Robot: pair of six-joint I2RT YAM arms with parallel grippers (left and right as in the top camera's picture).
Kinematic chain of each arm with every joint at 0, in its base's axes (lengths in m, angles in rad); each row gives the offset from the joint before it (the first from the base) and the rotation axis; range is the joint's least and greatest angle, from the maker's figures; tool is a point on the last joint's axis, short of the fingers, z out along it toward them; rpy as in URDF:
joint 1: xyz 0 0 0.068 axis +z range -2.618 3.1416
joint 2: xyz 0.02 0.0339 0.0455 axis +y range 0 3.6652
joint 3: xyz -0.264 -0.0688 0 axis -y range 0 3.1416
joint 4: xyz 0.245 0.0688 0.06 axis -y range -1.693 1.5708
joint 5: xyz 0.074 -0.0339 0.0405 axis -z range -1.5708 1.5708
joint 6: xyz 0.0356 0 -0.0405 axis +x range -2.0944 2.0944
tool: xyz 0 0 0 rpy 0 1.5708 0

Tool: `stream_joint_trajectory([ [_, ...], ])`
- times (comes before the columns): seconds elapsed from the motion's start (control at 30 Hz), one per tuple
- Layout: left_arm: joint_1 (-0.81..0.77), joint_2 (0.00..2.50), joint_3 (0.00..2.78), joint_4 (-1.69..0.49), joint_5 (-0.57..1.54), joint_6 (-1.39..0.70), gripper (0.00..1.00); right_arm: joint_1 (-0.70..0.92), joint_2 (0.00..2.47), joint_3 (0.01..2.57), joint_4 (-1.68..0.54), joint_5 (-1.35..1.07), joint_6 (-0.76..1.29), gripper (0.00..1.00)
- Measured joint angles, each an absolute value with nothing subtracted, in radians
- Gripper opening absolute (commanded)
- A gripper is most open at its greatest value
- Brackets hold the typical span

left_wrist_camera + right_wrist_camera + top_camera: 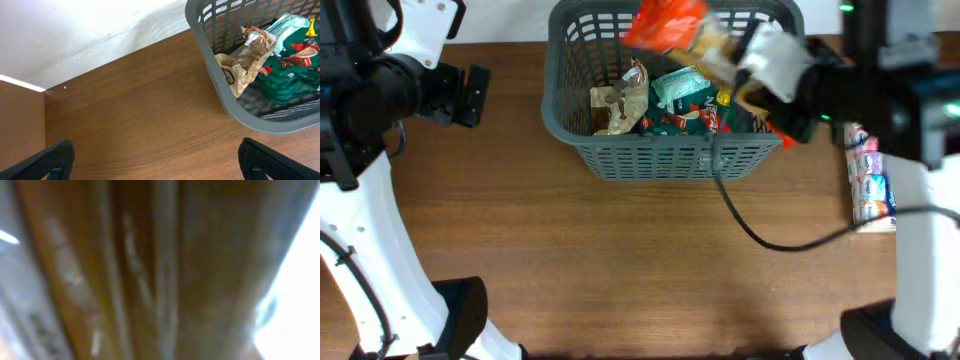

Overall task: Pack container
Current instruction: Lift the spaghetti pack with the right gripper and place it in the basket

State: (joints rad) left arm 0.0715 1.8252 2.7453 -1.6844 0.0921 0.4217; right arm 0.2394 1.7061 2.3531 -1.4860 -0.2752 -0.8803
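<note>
My right gripper shifts left in the overhead view next, then lowers the orange and brown pack onto the green packs, since its end overhangs the container's rim.
The container [620, 160] is a dark grey slotted basket at the far middle of the wooden table. Inside lie a brown snack pack [620, 105] and green and red packs [685, 100]. It also shows in the left wrist view [235, 107], with the brown pack [247, 57] against its wall. My right gripper [725, 55] hovers over the basket's right side, shut on a blurred orange and brown snack pack [665, 22]. The right wrist view is filled by a blurred brown surface [150, 270]. My left gripper [160, 157] [470, 95] is open and empty over bare table, left of the basket.
A white pack with blue and pink print [870, 185] lies on the table right of the basket, partly under the right arm. A black cable [760, 235] loops over the table in front of the basket. The table's far edge [115, 57] meets a white surface.
</note>
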Motion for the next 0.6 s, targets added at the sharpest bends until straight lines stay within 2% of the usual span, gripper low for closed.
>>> stream_joint_trajectory([
  [0.27, 0.072, 1.825, 2.745, -1.685, 0.093, 0.422, 0.99, 0.272, 1.848, 2.353, -1.331, -0.211, -1.049, 0.04],
  [0.6, 0.072, 1.825, 2.745, -1.684, 0.093, 0.422, 0.99, 0.272, 2.082, 2.352, -1.280, -0.185, -1.093, 0.04],
])
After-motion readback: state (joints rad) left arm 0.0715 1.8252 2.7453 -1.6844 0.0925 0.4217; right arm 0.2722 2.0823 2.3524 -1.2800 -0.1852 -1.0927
